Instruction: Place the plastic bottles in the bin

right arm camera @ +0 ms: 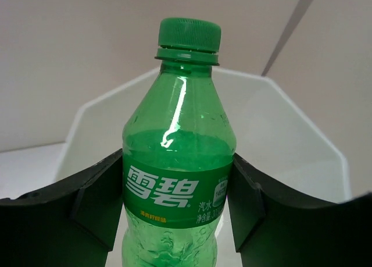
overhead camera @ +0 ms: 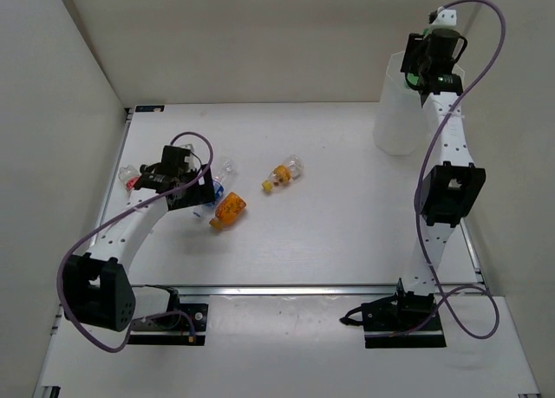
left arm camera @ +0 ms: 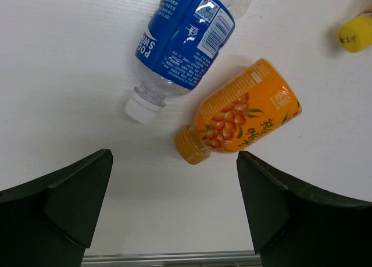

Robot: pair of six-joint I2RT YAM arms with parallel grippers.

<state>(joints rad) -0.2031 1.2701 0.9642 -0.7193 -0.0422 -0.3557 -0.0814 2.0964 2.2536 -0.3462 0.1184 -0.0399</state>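
Note:
The left gripper moves across and down next, since the clear bottle with a red label lies below it and to its left in the top view.
My right gripper (right arm camera: 177, 162) is shut on an upright green bottle (right arm camera: 180, 121) and holds it just over the open mouth of the translucent white bin (right arm camera: 302, 133). From above, that gripper (overhead camera: 422, 60) is at the far right, above the bin (overhead camera: 392, 120). My left gripper (left arm camera: 174, 156) is open and empty, hovering low over the table. Just beyond its fingertips lie an orange bottle (left arm camera: 244, 116) and a clear bottle with a blue label (left arm camera: 183, 37). From above, the left gripper (overhead camera: 201, 190) is beside the orange bottle (overhead camera: 230, 209).
A small bottle with a yellow cap (overhead camera: 282, 174) lies mid-table; its cap shows in the left wrist view (left arm camera: 356, 32). A clear bottle with a red label (overhead camera: 132, 177) lies by the left wall. White walls enclose the table. A metal rail (left arm camera: 174, 258) runs along the near edge.

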